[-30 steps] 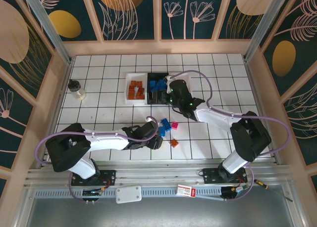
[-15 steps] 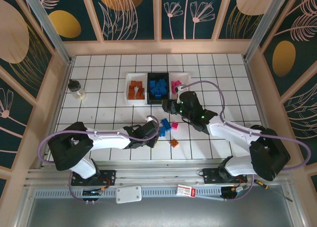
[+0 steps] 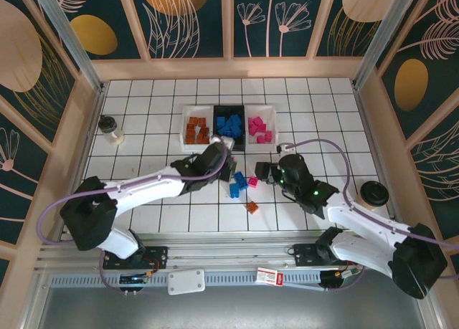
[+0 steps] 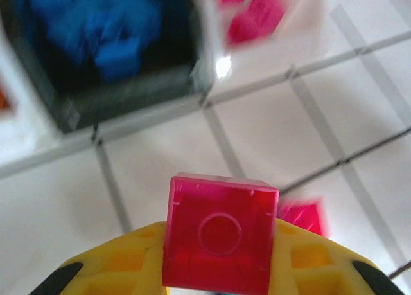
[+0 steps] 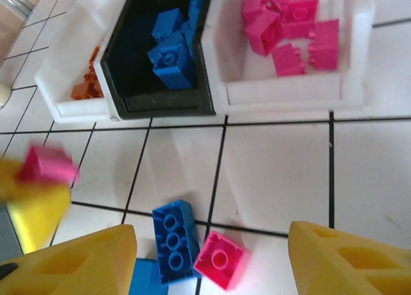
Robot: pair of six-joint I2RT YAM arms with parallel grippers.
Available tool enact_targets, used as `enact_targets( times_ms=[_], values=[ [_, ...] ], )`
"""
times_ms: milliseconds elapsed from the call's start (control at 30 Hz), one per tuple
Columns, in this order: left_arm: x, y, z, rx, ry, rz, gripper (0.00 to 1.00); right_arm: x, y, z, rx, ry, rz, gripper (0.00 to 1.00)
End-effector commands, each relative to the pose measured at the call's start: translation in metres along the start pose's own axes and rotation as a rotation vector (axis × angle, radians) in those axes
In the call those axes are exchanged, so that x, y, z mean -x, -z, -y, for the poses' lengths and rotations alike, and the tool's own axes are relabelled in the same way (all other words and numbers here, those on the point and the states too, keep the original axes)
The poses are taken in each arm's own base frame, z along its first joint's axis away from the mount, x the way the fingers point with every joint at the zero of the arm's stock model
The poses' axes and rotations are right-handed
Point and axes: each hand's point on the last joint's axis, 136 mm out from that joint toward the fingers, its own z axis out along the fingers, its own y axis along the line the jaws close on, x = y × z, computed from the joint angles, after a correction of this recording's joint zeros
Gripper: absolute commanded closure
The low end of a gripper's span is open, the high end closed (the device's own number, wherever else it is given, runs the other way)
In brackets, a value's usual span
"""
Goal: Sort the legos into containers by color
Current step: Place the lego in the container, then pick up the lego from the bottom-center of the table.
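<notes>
My left gripper carries the pink lego [image 4: 220, 237] outward and across over the white container of pink legos next and lets go there, since the colors match.
My left gripper [image 3: 228, 165] is shut on a pink lego [image 4: 220, 237], held above the tiles just in front of the black container [image 3: 215, 121]. That container holds blue legos. The white container [image 3: 184, 132] to its left holds orange ones, and the white container [image 3: 274, 125] to its right holds pink ones. My right gripper [image 3: 264, 173] hangs open over loose legos: a blue brick [image 5: 173, 240], a pink one [image 5: 220, 259] and another blue [image 5: 146, 279]. An orange brick [image 3: 252, 208] lies nearer the bases. The held pink lego [image 5: 45, 166] also shows in the right wrist view.
A small clear jar with a dark lid [image 3: 110, 129] stands at the far left of the tiles. A round dark object [image 3: 374, 193] sits by the right wall. Wooden walls enclose the tiled floor. Purple cables trail along both arms.
My left gripper has closed on the pink lego, lifted it and swung up and right toward the containers. My right arm has drawn back from the black container to the loose bricks.
</notes>
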Motion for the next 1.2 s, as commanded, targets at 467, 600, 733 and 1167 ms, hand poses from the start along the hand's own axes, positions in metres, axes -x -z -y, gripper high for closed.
enact_targets(
  times_ms=[467,600,733,1167],
  values=[
    [0.125,-0.169,0.028,-0.07,0.053,-0.036,0.79,-0.065,0.016,0.026,-0.103,-0.056,-0.15,0.36],
    [0.13,-0.185,0.029,-0.099,0.091,-0.057,0.63,-0.075,0.013,0.019,-0.068,-0.032,-0.2,0.36],
    [0.157,-0.157,0.048,-0.197,0.118,-0.008,0.37,-0.093,0.008,0.003,-0.016,0.042,-0.282,0.35],
    [0.174,0.013,0.044,-0.348,0.187,0.232,0.02,-0.139,-0.012,-0.022,-0.052,0.283,-0.456,0.36]
  ],
)
